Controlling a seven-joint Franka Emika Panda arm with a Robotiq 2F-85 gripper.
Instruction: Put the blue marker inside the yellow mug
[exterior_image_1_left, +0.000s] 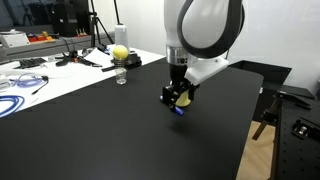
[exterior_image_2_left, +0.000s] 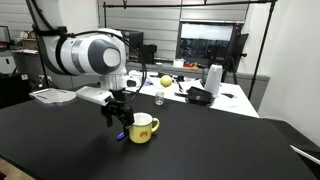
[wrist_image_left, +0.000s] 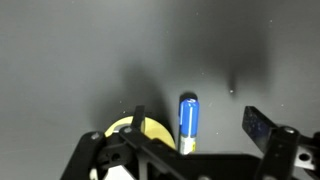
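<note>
The blue marker lies on the tabletop between my open fingers, still below them. I will lower my gripper around its blue cap (exterior_image_1_left: 178, 110) (wrist_image_left: 189, 120) and close there.
The blue marker (wrist_image_left: 187, 120) has a blue cap and a white barrel. In the wrist view it lies on the black table between my gripper's (wrist_image_left: 198, 114) two fingers, and neither finger touches it. The gripper is open. The yellow mug (wrist_image_left: 143, 130) sits just beside the marker, at the wrist view's lower left. In an exterior view the mug (exterior_image_2_left: 144, 128) stands upright on the table, with the gripper (exterior_image_2_left: 118, 120) low beside it and the marker's blue end (exterior_image_2_left: 120, 135) beneath it. In an exterior view the gripper (exterior_image_1_left: 178, 98) mostly hides the mug, and the marker (exterior_image_1_left: 180, 110) shows below it.
The black table (exterior_image_1_left: 120, 130) spreads wide around the gripper. A yellow ball sits on the white desk behind, also seen in an exterior view (exterior_image_2_left: 165, 81). Cables and clutter (exterior_image_1_left: 30, 75) lie on that desk. A white jug (exterior_image_2_left: 213, 78) stands at the back.
</note>
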